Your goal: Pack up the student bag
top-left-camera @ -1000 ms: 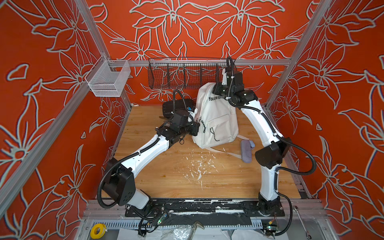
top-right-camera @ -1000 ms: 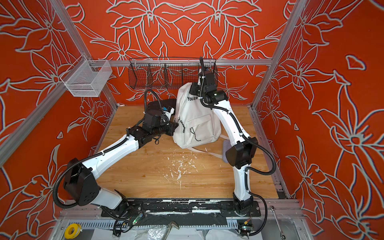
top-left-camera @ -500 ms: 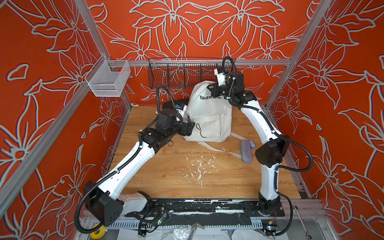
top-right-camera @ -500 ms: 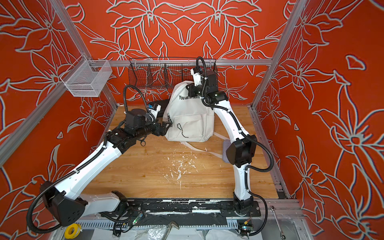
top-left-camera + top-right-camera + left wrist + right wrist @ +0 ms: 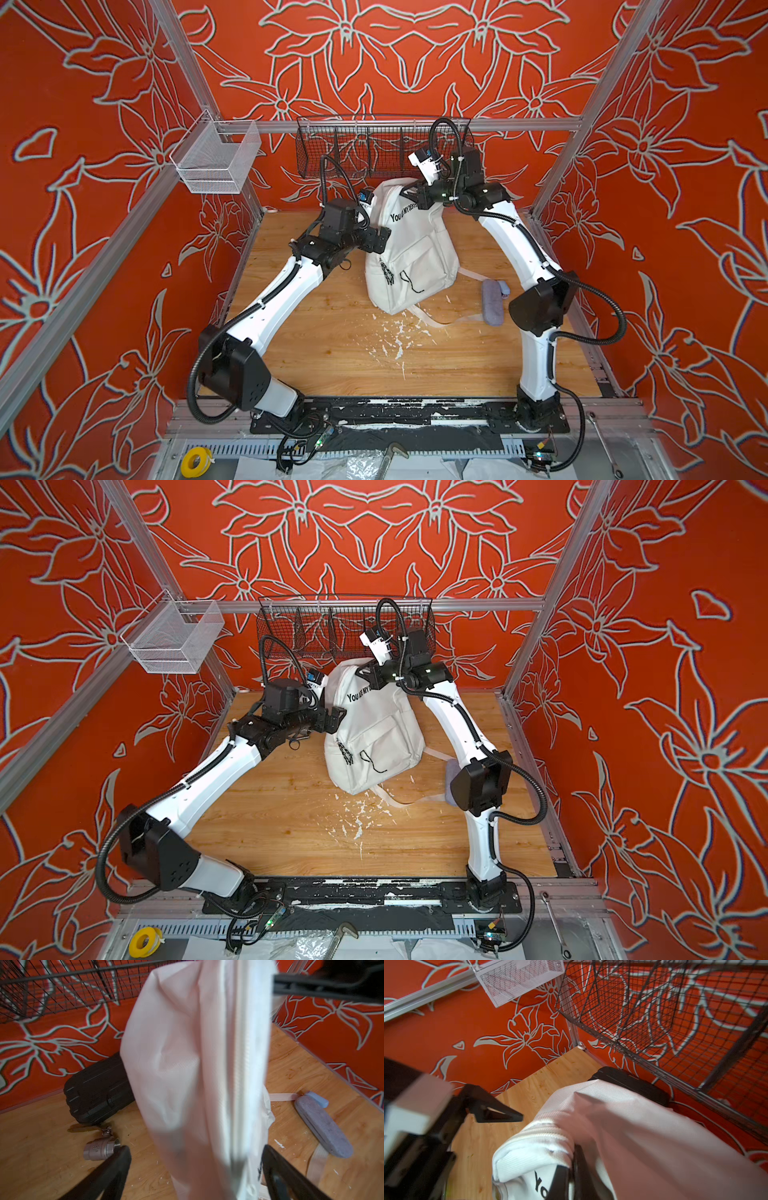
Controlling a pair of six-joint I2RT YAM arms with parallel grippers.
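Observation:
I need to lower the bag's top edge with my right gripper next, down toward the wood table beside the black case, and let go of it there. That table is below my right gripper.
The student bag [image 5: 409, 257] [image 5: 374, 737] is a white backpack with black lettering. It hangs tilted over the wood table, held by its top. My right gripper [image 5: 415, 195] [image 5: 571, 1157] is shut on the bag's top edge beside the lettering. My left gripper [image 5: 380, 243] [image 5: 195, 1148] is open at the bag's left side. In the left wrist view the blurred bag [image 5: 197, 1064] hangs between the spread jaws, and I cannot tell whether they touch it. The bag's zip is closed along that side. Its white straps [image 5: 440, 322] trail on the table.
A black ribbed hard case [image 5: 97, 1088] lies behind the bag by the back wall, with a metal valve fitting [image 5: 99, 1148] in front of it. A purple pouch [image 5: 491, 301] lies right of the bag. A black wire basket [image 5: 382, 145] and a white mesh basket [image 5: 216, 162] hang on the rail.
My left gripper has opened and let go of the bag's side, and that arm has pulled back a little. The bag swung left, then toward the front, still hanging from my right gripper.

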